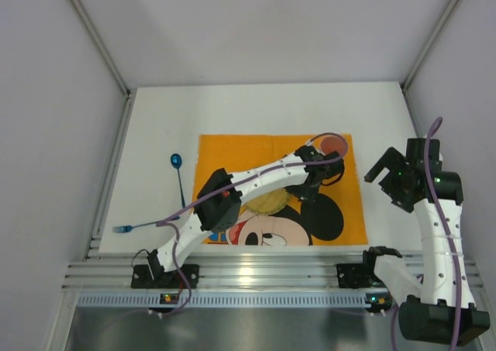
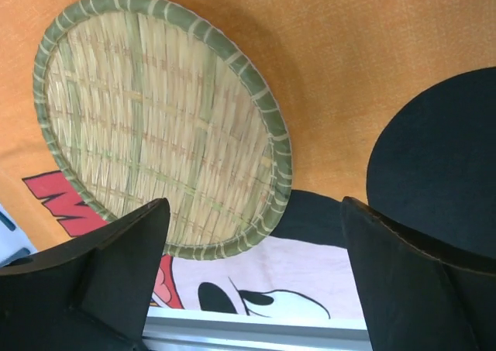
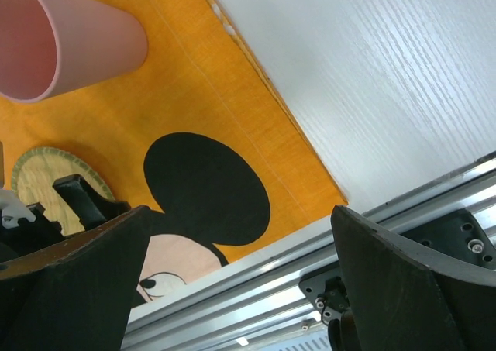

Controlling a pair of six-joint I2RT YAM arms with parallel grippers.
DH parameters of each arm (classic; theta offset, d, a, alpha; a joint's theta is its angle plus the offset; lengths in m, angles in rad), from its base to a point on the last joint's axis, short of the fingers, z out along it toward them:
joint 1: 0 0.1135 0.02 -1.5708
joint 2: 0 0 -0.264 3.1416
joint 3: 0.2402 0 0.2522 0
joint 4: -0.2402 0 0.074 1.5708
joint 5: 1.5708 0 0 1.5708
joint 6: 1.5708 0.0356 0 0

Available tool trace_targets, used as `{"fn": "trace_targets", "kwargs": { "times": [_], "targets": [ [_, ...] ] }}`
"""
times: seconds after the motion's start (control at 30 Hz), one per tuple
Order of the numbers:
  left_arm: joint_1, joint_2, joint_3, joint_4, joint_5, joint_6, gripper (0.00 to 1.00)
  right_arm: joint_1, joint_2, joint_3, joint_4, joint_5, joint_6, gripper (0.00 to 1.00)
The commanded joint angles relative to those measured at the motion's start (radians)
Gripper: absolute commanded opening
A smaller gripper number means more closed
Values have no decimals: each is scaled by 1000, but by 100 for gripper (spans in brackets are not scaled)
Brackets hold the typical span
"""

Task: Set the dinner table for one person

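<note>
The blue spoon's neck is off the mat, so I need to swing my left gripper past the plate (image 1: 267, 204) next and bring it down onto the spoon's neck.
On the white dinner table (image 1: 159, 134) lies an orange cartoon-mouse mat (image 1: 225, 153). A round woven plate (image 1: 267, 204) rests on the mat's middle; in the left wrist view the plate (image 2: 155, 126) lies flat just beyond my fingers. My left gripper (image 1: 304, 190) (image 2: 256, 289) hangs over the mat beside the plate's edge, open and holding nothing. A pink cup (image 1: 333, 144) (image 3: 70, 41) stands at the mat's far right corner. My right gripper (image 1: 385, 173) (image 3: 240, 281) is raised off the mat's right side, open and holding nothing.
A blue spoon (image 1: 177, 165) and a blue fork (image 1: 128, 228) lie on the table left of the mat. An aluminium rail (image 1: 271, 270) runs along the near edge. Grey walls enclose the table on three sides.
</note>
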State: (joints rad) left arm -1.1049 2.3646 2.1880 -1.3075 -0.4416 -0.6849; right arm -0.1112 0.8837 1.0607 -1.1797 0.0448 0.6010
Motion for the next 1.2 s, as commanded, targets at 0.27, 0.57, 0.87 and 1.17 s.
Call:
{"fn": "trace_targets", "kwargs": {
  "times": [0.27, 0.57, 0.87, 1.17],
  "targets": [
    [377, -589, -518, 219, 67, 22, 97, 13, -23, 22, -8, -29, -26, 100],
    [830, -795, -1071, 620, 220, 271, 93, 24, 26, 62, 22, -92, -49, 100],
    [1045, -639, -1045, 810, 316, 350, 79, 30, 80, 93, 17, -74, -67, 100],
    [1123, -513, -1059, 869, 422, 352, 48, 30, 129, 105, 15, -20, -64, 100]
  ]
}}
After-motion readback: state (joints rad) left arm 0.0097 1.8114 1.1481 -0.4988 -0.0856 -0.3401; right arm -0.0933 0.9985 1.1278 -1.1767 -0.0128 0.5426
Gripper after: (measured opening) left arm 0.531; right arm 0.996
